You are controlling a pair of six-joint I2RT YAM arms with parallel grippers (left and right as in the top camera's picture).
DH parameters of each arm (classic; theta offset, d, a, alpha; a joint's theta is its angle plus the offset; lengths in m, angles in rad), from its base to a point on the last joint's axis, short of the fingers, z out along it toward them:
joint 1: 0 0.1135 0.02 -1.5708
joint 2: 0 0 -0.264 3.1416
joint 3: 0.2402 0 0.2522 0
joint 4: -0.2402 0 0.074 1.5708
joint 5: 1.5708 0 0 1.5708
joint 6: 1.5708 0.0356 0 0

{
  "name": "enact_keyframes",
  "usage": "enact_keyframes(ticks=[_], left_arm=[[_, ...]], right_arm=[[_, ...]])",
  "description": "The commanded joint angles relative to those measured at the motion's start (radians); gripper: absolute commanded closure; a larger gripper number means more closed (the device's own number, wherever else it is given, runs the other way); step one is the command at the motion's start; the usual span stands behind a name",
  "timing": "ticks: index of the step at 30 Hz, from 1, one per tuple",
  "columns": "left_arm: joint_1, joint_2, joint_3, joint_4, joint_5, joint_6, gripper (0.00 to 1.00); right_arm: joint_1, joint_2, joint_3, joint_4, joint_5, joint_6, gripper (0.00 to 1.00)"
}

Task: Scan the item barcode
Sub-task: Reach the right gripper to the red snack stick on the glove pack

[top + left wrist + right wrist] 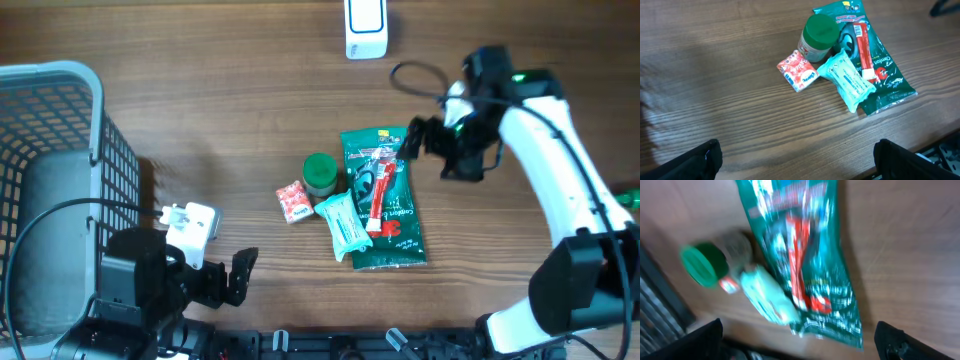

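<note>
The red stick pack's near end [374, 222] [800, 299] lies below my right gripper and to its left in the overhead view, so my right gripper will lower and draw back onto it next.
A heap of items lies mid-table: a dark green packet [395, 235] with a red stick pack [380, 195] on top, a green-lidded jar [321, 172], a teal tissue pack [343, 222] and a small red-and-white packet [293, 202]. A barcode shows on the red stick pack. My right gripper [425, 145] hovers open at the green packet's [830, 280] upper right corner, holding nothing. My left gripper [225, 275] stands open and empty near the front left. Ahead of it in its wrist view lie the jar [819, 35] and the small packet [797, 72].
A white scanner-like device [366, 28] stands at the back edge. A grey wire basket [60, 80] fills the left side. A black cable [415, 78] loops over the right arm. Bare wood shows between the left gripper [797, 160] and the heap.
</note>
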Motion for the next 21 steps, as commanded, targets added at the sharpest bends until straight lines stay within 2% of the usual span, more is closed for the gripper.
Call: enact_keyframes(ticks=[1,5,7,9,11,13,19,21], left_arm=[[0.006,-0.003,0.002,0.003,0.001,0.019,0.0],[0.006,-0.003,0.002,0.003,0.001,0.019,0.0],[0.006,-0.003,0.002,0.003,0.001,0.019,0.0],[0.006,-0.003,0.002,0.003,0.001,0.019,0.0],[0.006,-0.003,0.002,0.003,0.001,0.019,0.0],[0.006,-0.003,0.002,0.003,0.001,0.019,0.0],[0.006,-0.003,0.002,0.003,0.001,0.019,0.0],[0.006,-0.003,0.002,0.003,0.001,0.019,0.0]], right_arm=[[0.053,-0.092,-0.037,-0.035,-0.011,-0.031,0.04],[0.069,-0.34,-0.146,0.018,-0.012,-0.038,0.02],[0.069,-0.5,-0.322,0.191,-0.013,-0.037,0.0],[0.069,-0.539,-0.481,0.386,-0.089,-0.038,0.0],[0.069,-0.492,-0.608,0.584,-0.106,0.007,0.02],[0.069,-0.407,-0.676,0.692,-0.125,0.028,0.06],[0.111,-0.065,-0.689,0.838,-0.23,0.018,0.21],[0.122,-0.042,-0.689,0.863,-0.237,0.017,0.21]])
